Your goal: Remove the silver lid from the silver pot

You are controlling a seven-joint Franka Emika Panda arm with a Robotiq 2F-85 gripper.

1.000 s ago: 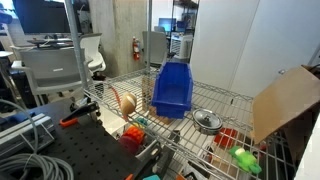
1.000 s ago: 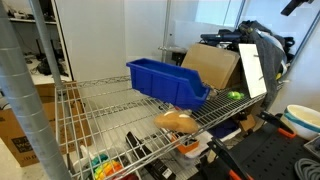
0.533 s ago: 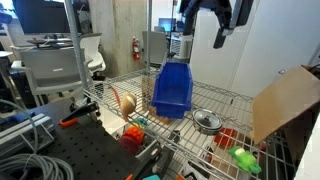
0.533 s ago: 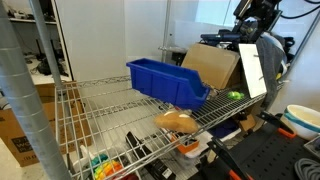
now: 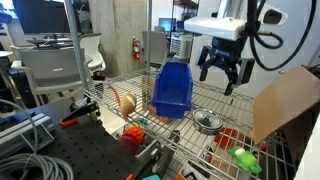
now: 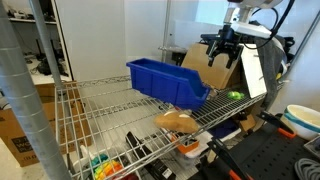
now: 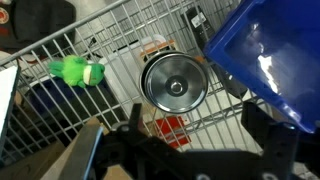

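Note:
The robot's gripper will next move down and slightly toward the blue bin, onto the lid's small central knob (image 5: pixel 208 117) (image 7: pixel 176 86).
The silver lid (image 7: pixel 174 82), a shiny disc with a small central knob, sits on the silver pot (image 5: pixel 207 127) on the wire shelf, right of the blue bin. In the wrist view the lid covers the pot entirely. The lid also shows in an exterior view (image 5: pixel 206 118). My gripper (image 5: pixel 222 78) hangs open and empty in the air above the pot, well clear of the lid. It also shows in an exterior view (image 6: pixel 222 52) and in the wrist view (image 7: pixel 196 140), where its two dark fingers stand wide apart below the lid.
A blue plastic bin (image 5: pixel 172 90) stands tilted right beside the pot. A cardboard box (image 5: pixel 285 100) leans at the shelf's end. A green toy (image 7: pixel 78 72) and a bread-like object (image 5: pixel 125 101) lie on the wire shelf (image 5: pixel 185 135).
My gripper has come into view from above and moved down toward the pot. The lid and pot have not moved.

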